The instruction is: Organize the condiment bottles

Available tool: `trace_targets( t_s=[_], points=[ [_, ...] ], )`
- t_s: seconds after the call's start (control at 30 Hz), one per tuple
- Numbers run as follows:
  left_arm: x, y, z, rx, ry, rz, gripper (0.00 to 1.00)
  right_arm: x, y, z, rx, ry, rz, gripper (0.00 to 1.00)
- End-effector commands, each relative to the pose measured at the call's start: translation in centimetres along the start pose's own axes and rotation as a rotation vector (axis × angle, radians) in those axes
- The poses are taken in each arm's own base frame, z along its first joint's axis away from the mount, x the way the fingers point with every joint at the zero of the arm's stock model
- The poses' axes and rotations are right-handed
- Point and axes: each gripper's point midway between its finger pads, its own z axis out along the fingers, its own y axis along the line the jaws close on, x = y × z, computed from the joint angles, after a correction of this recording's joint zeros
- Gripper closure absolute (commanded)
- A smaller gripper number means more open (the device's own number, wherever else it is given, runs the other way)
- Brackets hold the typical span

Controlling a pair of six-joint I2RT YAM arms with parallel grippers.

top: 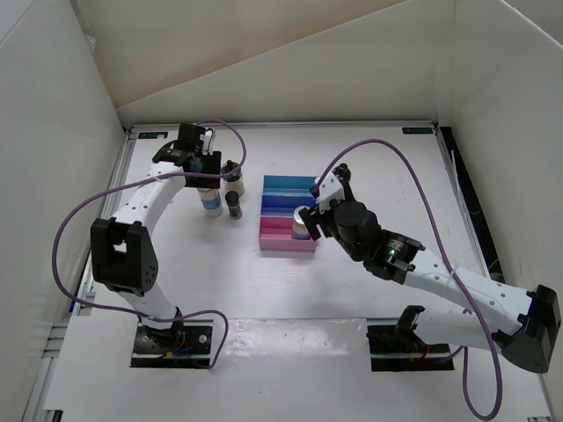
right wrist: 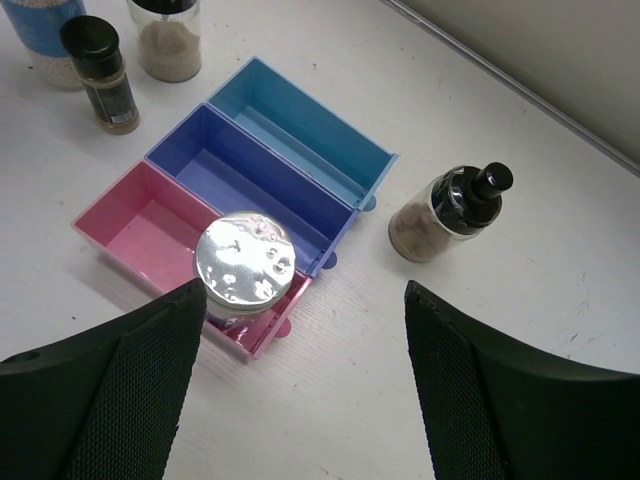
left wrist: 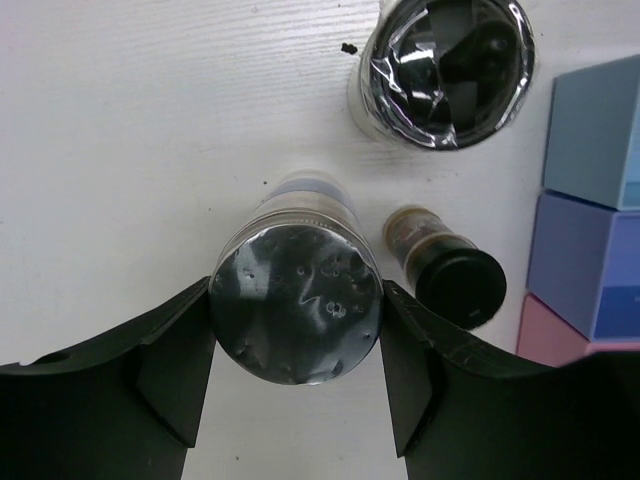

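Observation:
I will raise my left gripper, move it right in the top view and lower its silver-topped bottle into the pink trough's empty end (top: pixel 272 230), since its match is in the other end.
My left gripper (left wrist: pixel 298 290) is shut on a silver-topped, white-blue bottle (left wrist: pixel 298 305) that stands on the table left of the rack (top: pixel 209 200). A second shiny-topped bottle (left wrist: pixel 445 70) and a small black-capped brown bottle (left wrist: pixel 455 280) stand close beside it. My right gripper (right wrist: pixel 305 295) is open and empty above the rack's right end (top: pixel 310 220). Another silver-topped bottle (right wrist: pixel 245 265) stands in the right end of the pink compartment, next to my left finger. A brownish bottle with a black top (right wrist: pixel 450 212) stands on the table just right of the rack.
The stepped rack (right wrist: pixel 290 120) has a pink, a purple and a blue trough side by side; the purple and blue ones hold nothing. It lies mid-table (top: pixel 283 183). White walls enclose the table on the left, back and right.

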Motion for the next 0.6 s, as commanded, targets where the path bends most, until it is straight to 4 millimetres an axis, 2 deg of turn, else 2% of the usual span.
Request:
trace_targets(
  t_s=[0.0,0.03,0.1,0.13,0.23,0.27,0.33,0.37,0.43,0.47,0.5,0.57],
  points=[
    [-3.1,0.3,-4.8,-0.034,-0.154,0.002,1.00,-0.6,-0.3,-0.7,0.022,-0.033,0.013,0.18],
    [-3.5,0.1,-6.2,-0.030,-0.188,0.008,1.00,-0.6,-0.3,-0.7,0.024,-0.033,0.013,0.19],
    [-3.8,0.6,-7.4,-0.051,-0.203,0.003,1.00,-0.6,0.1,-1.0,0.019,-0.035,0.004,0.19],
    [-4.2,0.5,-8.8,-0.048,-0.225,0.006,1.00,-0.6,0.2,-1.1,0.017,-0.037,0.000,0.19],
    [-5.0,0.7,-11.1,-0.066,-0.259,0.005,1.00,-0.6,0.6,-1.3,0.016,-0.039,-0.003,0.19],
    [-5.1,0.6,-12.9,-0.060,-0.280,0.009,1.00,-0.6,0.7,-1.4,0.016,-0.043,-0.005,0.19],
    [-5.0,0.2,-14.7,-0.049,-0.305,0.006,1.00,-0.7,0.9,-1.6,0.014,-0.047,-0.009,0.19],
    [-5.3,-0.5,-16.0,-0.027,-0.337,0.015,1.00,-0.6,0.9,-1.6,0.018,-0.045,-0.012,0.19],
    [-4.9,-1.0,-17.6,-0.010,-0.356,0.023,1.00,-0.8,1.0,-1.8,0.020,-0.052,-0.015,0.19],
    [-4.5,-2.4,-18.6,0.025,-0.371,0.051,1.00,-0.9,1.0,-2.0,0.019,-0.054,-0.019,0.19],
    [-4.2,-2.8,-19.3,0.039,-0.382,0.061,1.00,-1.0,0.9,-2.1,0.022,-0.059,-0.019,0.19],
    [-3.5,-4.7,-20.7,0.100,-0.400,0.100,1.00,-1.2,0.8,-2.5,0.027,-0.066,-0.026,0.19]
  ],
)
